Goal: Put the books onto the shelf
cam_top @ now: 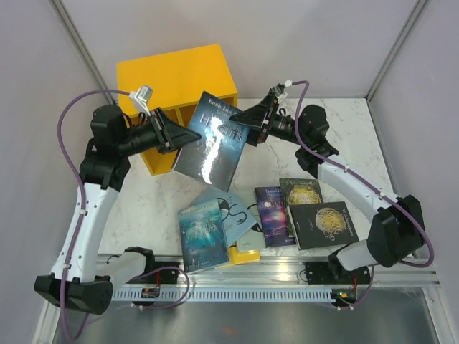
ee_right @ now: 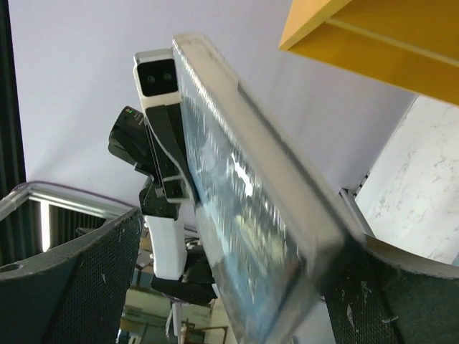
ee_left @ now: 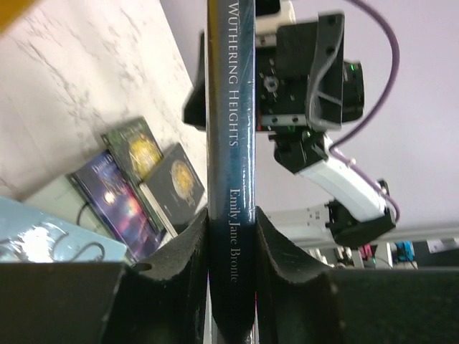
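Observation:
My left gripper moves outward and to the left in the top view next and releases the book onto the yellow shelf's top (cam_top: 152, 76), which still lies bare.
A dark blue book (cam_top: 211, 140) hangs tilted in the air in front of the yellow shelf (cam_top: 179, 68). My left gripper (cam_top: 179, 136) is shut on its left edge, and in the left wrist view both pads press the spine (ee_left: 231, 143) at the left gripper (ee_left: 231, 287). At the book's right edge my right gripper (cam_top: 247, 129) stands open. In the right wrist view the book (ee_right: 251, 215) leans against one finger (ee_right: 401, 294) with a wide gap to the other, between the jaws of the right gripper (ee_right: 229, 287). Several more books lie on the table.
On the marble table near the front lie a teal-blue book (cam_top: 204, 233), a light blue one (cam_top: 233, 211), a purple galaxy one (cam_top: 272, 215), a grey-green one (cam_top: 301, 190), a black-and-gold one (cam_top: 323, 223) and a yellow one (cam_top: 247, 252). Grey walls enclose the table.

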